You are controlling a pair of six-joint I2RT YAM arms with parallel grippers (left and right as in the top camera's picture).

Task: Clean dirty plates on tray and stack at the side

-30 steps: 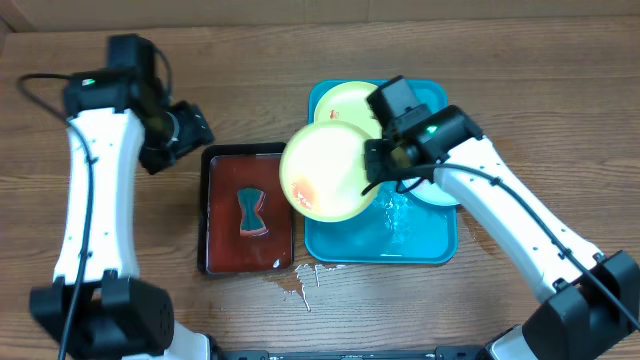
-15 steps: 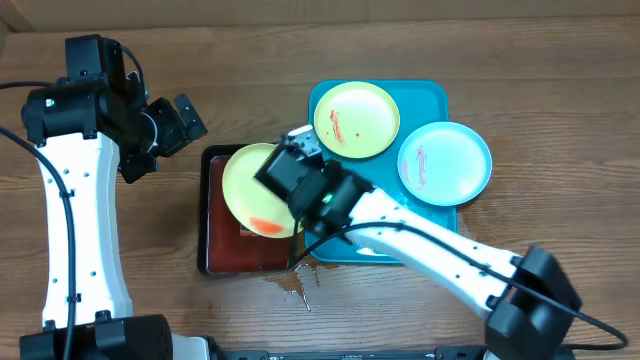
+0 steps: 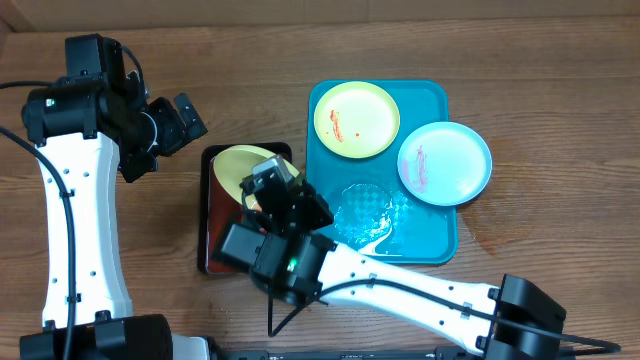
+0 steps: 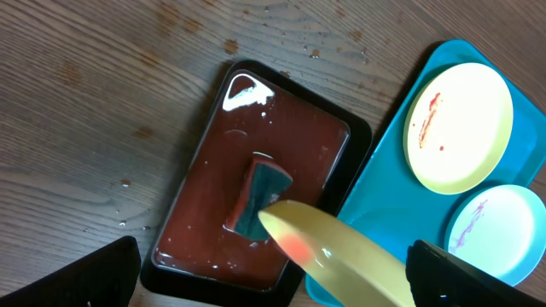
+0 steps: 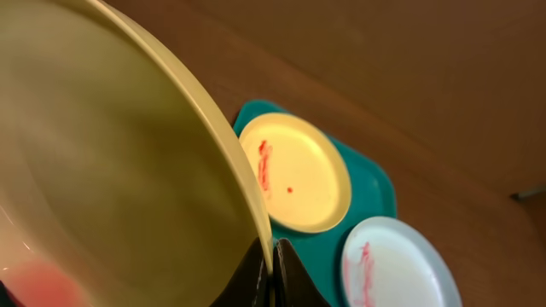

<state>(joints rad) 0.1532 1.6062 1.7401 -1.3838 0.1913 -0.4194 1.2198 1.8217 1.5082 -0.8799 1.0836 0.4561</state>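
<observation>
Next, my right gripper should go right in the overhead view past the light blue plate [image 3: 445, 163] and lower to release on the bare tabletop, as that spot stands empty.
My right gripper [image 3: 272, 188] is shut on the rim of a yellow-green plate [image 3: 243, 166] and holds it tilted over the black tray [image 3: 207, 215]. In the right wrist view the fingers [image 5: 273, 271] pinch that plate's edge [image 5: 111, 170], which has a reddish smear. In the left wrist view the same plate [image 4: 337, 256] hangs above the tray's brown liquid. A second yellow-green plate [image 3: 357, 120] and a light blue plate [image 3: 445, 163], both smeared, lie on the turquoise tray [image 3: 440, 240]. My left gripper [image 3: 178, 128] is open and empty, up and left of the black tray.
The black tray [image 4: 205, 230] holds reddish-brown liquid and a dark sponge [image 4: 256, 192]. A water puddle [image 3: 365, 210] lies on the turquoise tray's near half. Drops of liquid [image 3: 290, 283] wet the wooden table in front of the black tray.
My right arm has swung left, carrying the yellow-green plate from above the turquoise tray to over the black tray and tipping it. My left arm shifted slightly left, then held still.
</observation>
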